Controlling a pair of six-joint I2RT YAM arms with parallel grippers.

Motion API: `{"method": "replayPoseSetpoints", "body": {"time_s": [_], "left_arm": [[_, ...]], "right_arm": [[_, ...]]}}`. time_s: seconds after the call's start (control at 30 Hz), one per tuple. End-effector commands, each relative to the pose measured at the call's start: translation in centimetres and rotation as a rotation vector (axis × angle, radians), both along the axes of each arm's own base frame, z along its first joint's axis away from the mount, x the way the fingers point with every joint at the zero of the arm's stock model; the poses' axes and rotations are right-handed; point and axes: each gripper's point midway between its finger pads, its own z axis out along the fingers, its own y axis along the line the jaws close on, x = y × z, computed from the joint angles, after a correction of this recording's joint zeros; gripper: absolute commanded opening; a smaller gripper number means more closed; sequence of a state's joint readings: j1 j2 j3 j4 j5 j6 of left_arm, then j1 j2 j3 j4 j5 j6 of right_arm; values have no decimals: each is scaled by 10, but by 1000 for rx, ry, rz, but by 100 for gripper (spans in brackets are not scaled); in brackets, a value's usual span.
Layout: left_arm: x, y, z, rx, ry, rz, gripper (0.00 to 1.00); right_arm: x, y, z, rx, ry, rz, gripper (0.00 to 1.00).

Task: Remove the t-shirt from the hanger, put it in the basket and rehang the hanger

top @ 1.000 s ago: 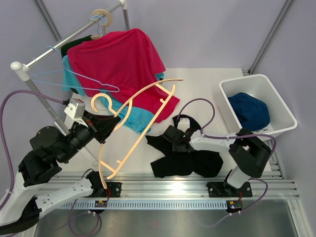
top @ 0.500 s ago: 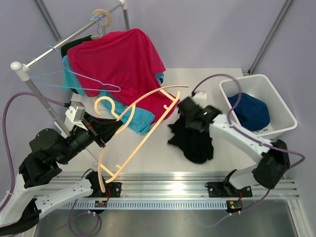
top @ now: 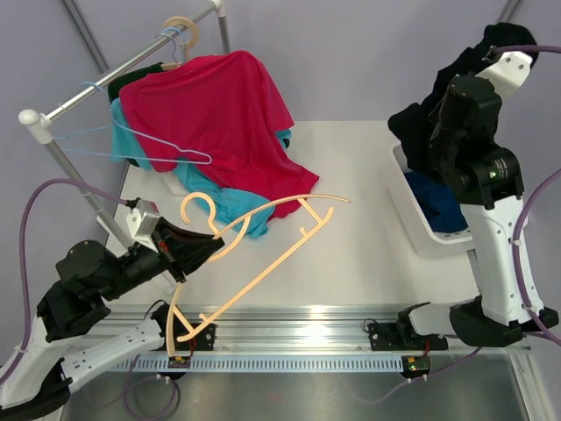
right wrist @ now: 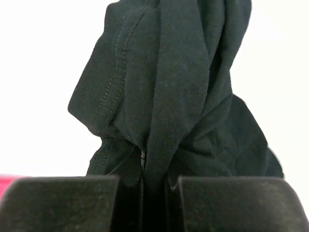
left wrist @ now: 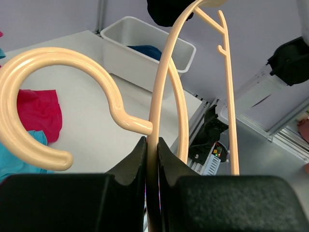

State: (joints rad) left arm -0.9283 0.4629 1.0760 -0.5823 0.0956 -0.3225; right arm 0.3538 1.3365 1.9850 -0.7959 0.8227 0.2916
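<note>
The right gripper lowers down into the white bin toward the dark blue garment (top: 435,202) next, as the black t-shirt (top: 414,132) hangs free of the hanger above the bin.
The black t-shirt (right wrist: 159,96) hangs bunched from my right gripper (right wrist: 154,181), which is shut on a fold of it. From above, the t-shirt (top: 414,132) dangles beside the raised right arm (top: 478,167), over the white bin. The bare cream plastic hanger (top: 263,237) is off the shirt. My left gripper (top: 188,254) holds it tilted over the table's left half. In the left wrist view the jaws of the left gripper (left wrist: 152,153) are shut on the hanger (left wrist: 159,82) just below its hook.
The white bin (top: 419,235) at the right holds a dark blue garment (top: 436,200). A clothes rail (top: 105,79) at the back left carries a pink t-shirt (top: 210,114), a teal garment (top: 223,203), a blue wire hanger (top: 131,145) and a wooden hanger (top: 181,31).
My right gripper shut on the black t-shirt lying on the table and carried it up and right, above the bin. The left gripper and hanger dropped slightly and tilted.
</note>
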Motion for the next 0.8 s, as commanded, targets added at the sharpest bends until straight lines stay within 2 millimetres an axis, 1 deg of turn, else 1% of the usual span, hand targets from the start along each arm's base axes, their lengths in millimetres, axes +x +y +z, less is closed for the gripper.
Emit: {"method": "replayPoseSetpoints", "body": {"time_s": [0.0,0.03,0.07,0.1,0.13,0.17,0.23,0.27,0.3,0.33,0.37,0.4,0.43,0.5,0.57,0.6,0.63,0.67,0.73,0.77], "left_arm": [[-16,4,15,-60,-62,-63,0],[-16,5,13,-53,-70,-59,0],[-16,6,11,-47,-71,-54,0],[-15,6,8,-38,-71,-54,0],[-15,6,6,-35,-71,-54,0],[-15,4,3,-28,-66,-62,0],[-18,2,0,-27,-57,-80,0],[-21,-1,-3,-21,-50,-108,0],[-24,-2,-4,-23,-45,-121,0],[-25,-3,-6,-20,-41,-132,0],[-26,-4,-7,-18,-41,-139,0],[-26,-5,-9,-9,-46,-142,0],[-25,-5,-11,-3,-51,-142,0],[-20,-5,-16,18,-65,-121,0],[-15,-4,-20,30,-64,-95,0],[-13,-5,-23,36,-64,-91,0],[-12,-5,-24,39,-61,-86,0],[-11,-6,-25,42,-60,-88,0],[-12,-6,-27,42,-57,-93,0],[-13,-6,-28,42,-57,-94,0]], "right_arm": [[12,-36,-2,-130,38,-162,0],[15,-48,-7,-129,40,-198,0],[23,-52,-20,-128,45,-212,0],[27,-64,-25,-118,31,-253,0],[33,-69,-35,-114,45,-262,0],[39,-75,-53,-112,77,-277,0],[53,-88,-74,-86,87,-314,0],[56,-104,-95,-80,124,-348,0],[61,-109,-105,-63,127,-363,0],[69,-114,-122,-70,164,-381,0],[70,-120,-139,-69,194,-404,0],[73,-122,-151,-67,218,-412,0],[77,-123,-168,-59,251,-426,0],[73,-124,-197,-31,309,-471,0],[72,-119,-236,41,359,-486,0],[66,-130,-248,77,377,-525,0],[63,-126,-269,140,401,-542,0],[61,-124,-283,170,425,-542,0],[64,-118,-307,241,457,-526,2],[66,-109,-320,290,484,-489,3]]}}
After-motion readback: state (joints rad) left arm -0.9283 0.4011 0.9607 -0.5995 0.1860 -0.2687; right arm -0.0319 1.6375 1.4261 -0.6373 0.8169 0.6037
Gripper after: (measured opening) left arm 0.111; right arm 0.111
